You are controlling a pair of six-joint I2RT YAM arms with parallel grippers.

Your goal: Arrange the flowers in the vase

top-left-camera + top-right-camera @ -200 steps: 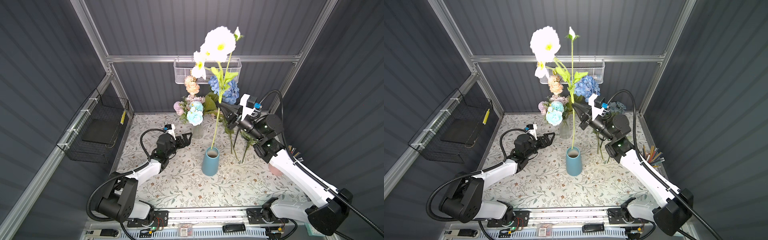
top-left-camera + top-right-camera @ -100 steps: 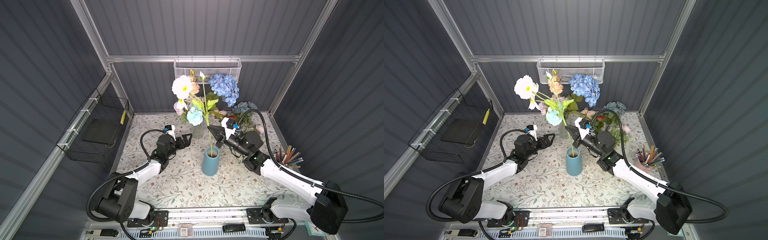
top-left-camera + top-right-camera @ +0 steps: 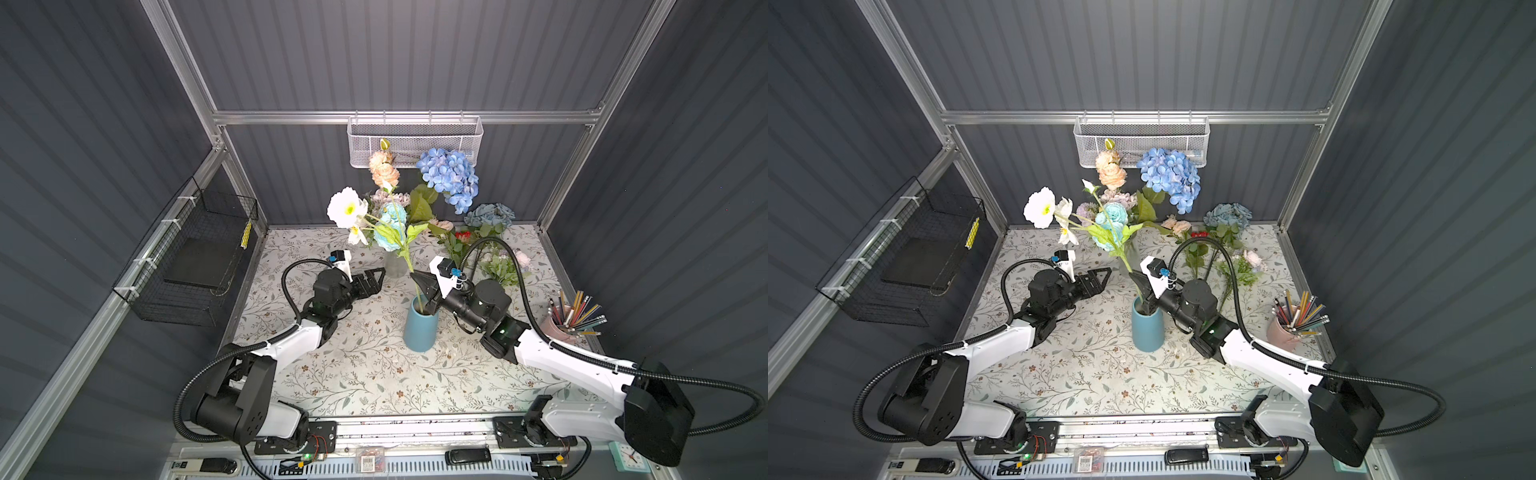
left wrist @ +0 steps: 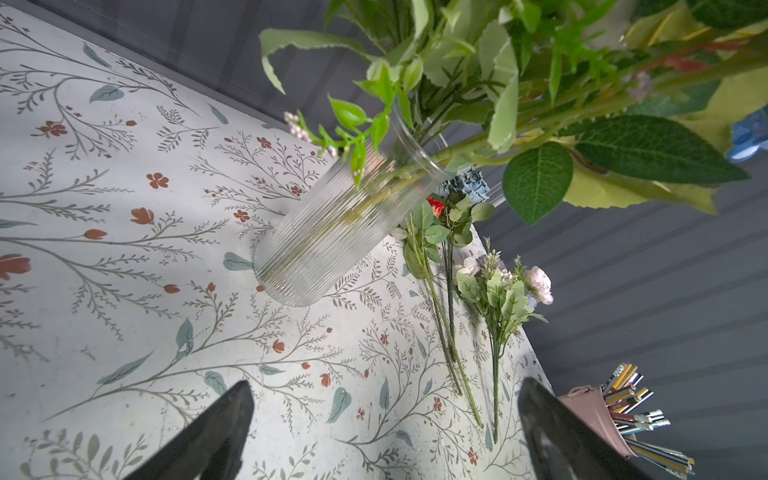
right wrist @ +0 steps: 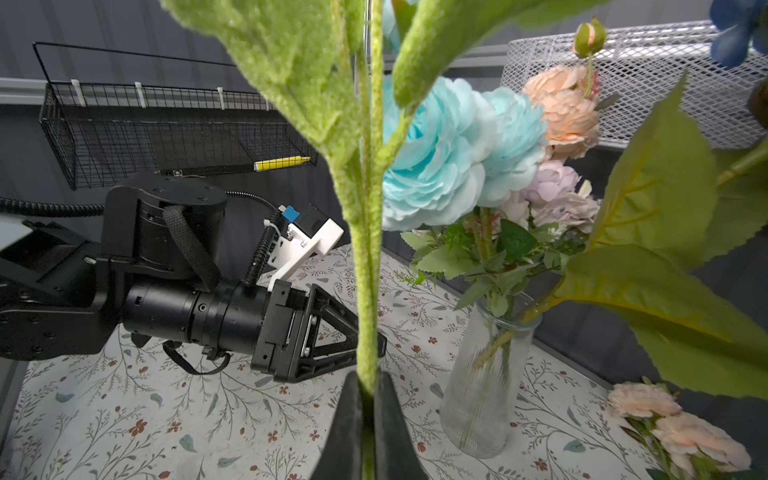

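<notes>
I will ease my right gripper down toward the blue vase's opening point(image 3: 419, 306) and release the white flower's stem there, since its lower end already sits inside the vase.
A white flower point(image 3: 347, 208) on a long green stem point(image 5: 365, 291) leans to the left, its lower end inside the blue vase point(image 3: 420, 328) at mid-table. My right gripper point(image 5: 365, 380) is shut on that stem just above the vase's mouth, seen in both top views point(image 3: 417, 277) point(image 3: 1133, 275). Behind it a ribbed glass vase point(image 4: 332, 237) holds blue hydrangea point(image 3: 451, 178), peach and pale-blue roses. More flowers point(image 4: 503, 286) lie loose on the table at the back right. My left gripper point(image 4: 385, 384) is open and empty, left of the glass vase point(image 3: 376, 276).
A pink cup of coloured pencils point(image 3: 561, 326) stands at the right edge. A black wire basket point(image 3: 195, 257) hangs on the left wall and a white mesh basket point(image 3: 415, 139) on the back wall. The table carries a floral-print cloth point(image 3: 374, 374).
My right gripper came down and forward with the white flower. Its stem slid deep into the blue vase and the bloom sank to the left. The left arm stayed still.
</notes>
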